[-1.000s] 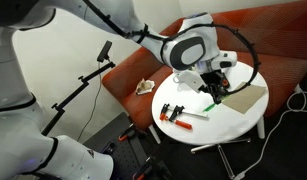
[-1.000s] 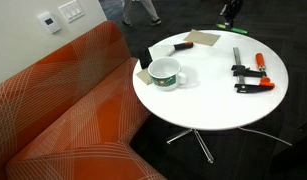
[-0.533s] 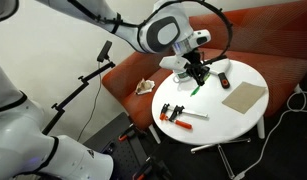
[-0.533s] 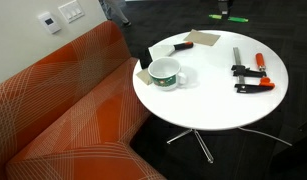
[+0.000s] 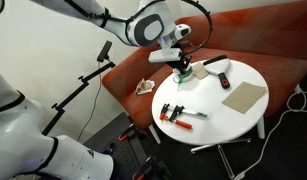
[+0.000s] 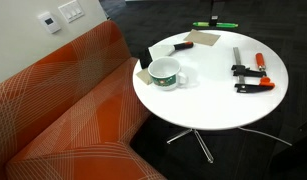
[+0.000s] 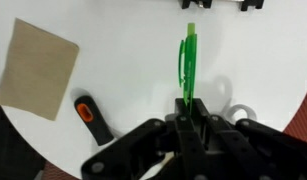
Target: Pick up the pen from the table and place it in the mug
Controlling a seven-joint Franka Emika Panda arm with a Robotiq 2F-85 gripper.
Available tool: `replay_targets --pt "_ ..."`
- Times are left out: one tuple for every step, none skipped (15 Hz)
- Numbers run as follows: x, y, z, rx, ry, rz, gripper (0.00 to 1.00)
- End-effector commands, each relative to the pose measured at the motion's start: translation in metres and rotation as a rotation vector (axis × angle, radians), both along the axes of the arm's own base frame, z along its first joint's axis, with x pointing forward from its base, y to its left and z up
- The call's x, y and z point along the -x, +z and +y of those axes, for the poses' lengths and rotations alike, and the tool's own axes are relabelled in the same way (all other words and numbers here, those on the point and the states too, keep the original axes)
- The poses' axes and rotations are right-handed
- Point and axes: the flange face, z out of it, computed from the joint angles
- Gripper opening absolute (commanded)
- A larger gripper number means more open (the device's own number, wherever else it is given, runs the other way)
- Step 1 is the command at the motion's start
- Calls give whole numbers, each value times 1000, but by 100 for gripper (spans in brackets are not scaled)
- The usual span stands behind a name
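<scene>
I will move my gripper toward the sofa next, lower it over the mug's opening (image 6: 167, 69) and let go of the pen (image 6: 215, 24), because it is still hanging high, away from the mug.
My gripper (image 5: 181, 64) is shut on the thin bright green pen (image 7: 187, 65), which sticks out straight ahead of the jaws (image 7: 190, 108) in the wrist view. It holds the pen in the air over the round white table (image 5: 228, 120), at the side near the sofa. In an exterior view the pen (image 6: 215, 24) hangs level, high above the far edge of the table (image 6: 208, 105); the gripper itself is almost out of that frame. The squat white mug (image 6: 168, 73) with a green print stands upright near the table's sofa-side edge. It holds nothing that I can see.
A red-black clamp with a silvery bar (image 6: 249, 78) lies on the table and also shows in an exterior view (image 5: 176, 112). A brown cardboard square (image 5: 243, 97) (image 7: 35, 68) and a black bar-shaped object (image 5: 215, 63) lie on the table. An orange sofa (image 6: 63, 110) stands beside the table.
The gripper has carried the pen up and across the table toward the sofa side where the mug stands. The pen stays in the jaws. The mug and tools have not moved.
</scene>
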Motion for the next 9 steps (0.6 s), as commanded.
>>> replay_targets --pt "3 9 13 -83 131 1 3" --pt "3 8 13 -83 129 25 3" --pt "2 2 16 -64 102 6 11" --pt "2 1 16 -67 110 13 11" --pt "2 1 16 -67 117 14 11" --pt "2 1 15 -67 116 15 11" --pt "2 1 14 -67 116 15 11" --pt "2 1 14 -67 115 16 11" --pt "2 1 14 -67 115 16 11"
